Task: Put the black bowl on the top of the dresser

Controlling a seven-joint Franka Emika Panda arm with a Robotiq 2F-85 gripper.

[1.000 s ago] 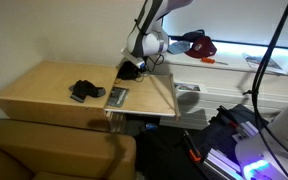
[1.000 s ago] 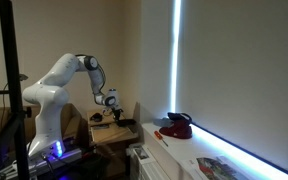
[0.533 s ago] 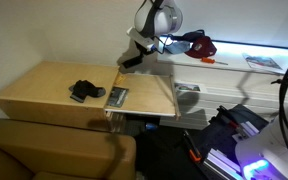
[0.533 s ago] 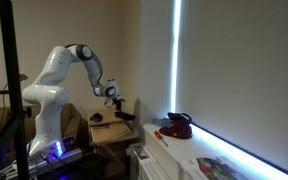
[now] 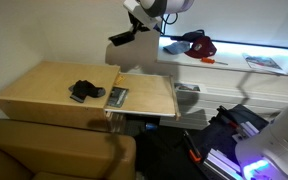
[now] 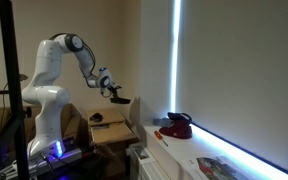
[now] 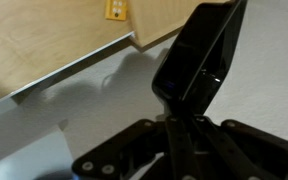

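Note:
The clear dresser top (image 5: 99, 76) between the lumpy black item and the wall lies below, so I should move my gripper over that spot, lower the bowl (image 5: 122, 38) and release it.
My gripper (image 5: 134, 28) is shut on the rim of the black bowl (image 5: 122, 38) and holds it tilted in the air, well above the back right corner of the dresser (image 5: 49, 82). In the wrist view the bowl (image 7: 199, 55) stands edge-on between the fingers (image 7: 179, 125), with the dresser's tan top (image 7: 44, 35) far below at the upper left. In an exterior view the gripper (image 6: 110, 88) and the bowl (image 6: 120, 98) hang above the dresser (image 6: 109, 128).
A lumpy black item (image 5: 82, 90) lies on the dresser top, and a flat grey rectangular item (image 5: 117, 96) lies in the dresser's open drawer. A white lit counter (image 5: 234, 62) beside it carries a red and black object (image 5: 194, 43) and papers. A brown sofa back (image 5: 54, 150) stands in front.
The arm has risen from dresser height and carried the black bowl upward and slightly sideways, from just above the dresser's back right corner to high in the air.

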